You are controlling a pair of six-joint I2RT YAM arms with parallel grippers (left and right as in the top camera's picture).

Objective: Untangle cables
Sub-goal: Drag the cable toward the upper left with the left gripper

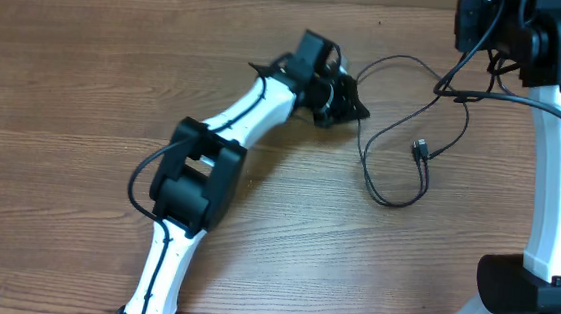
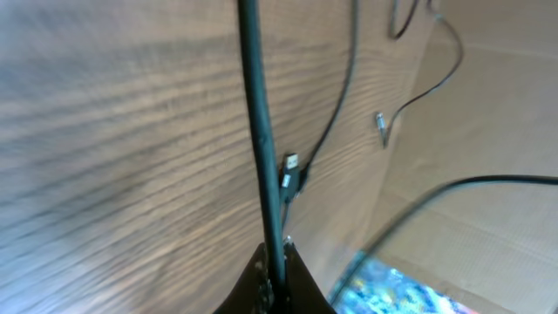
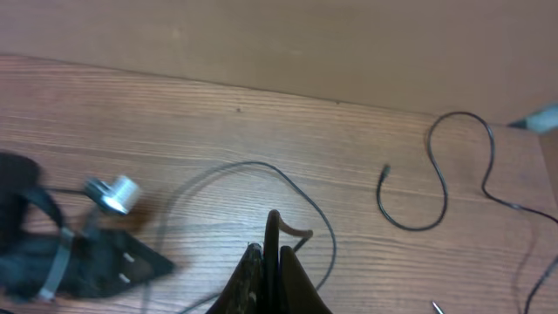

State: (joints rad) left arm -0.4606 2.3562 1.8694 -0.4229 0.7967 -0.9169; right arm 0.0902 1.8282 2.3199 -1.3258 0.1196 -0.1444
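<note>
My right gripper will swing back and down to tabletop clear of the loops, below it and to its right in the overhead view, to release.
Thin black cables lie looped on the wooden table between the two arms, with a small plug end at the middle. My left gripper is shut on one cable, which runs straight away from the jaws. A plug lies close beside that cable. My right gripper at the far right is shut on a cable end that sticks up between the jaws. A further cable curls on the table to the right.
The table is wood, with a cardboard wall along its far edge. My left gripper also shows in the right wrist view at the lower left. The white right arm stands along the right side.
</note>
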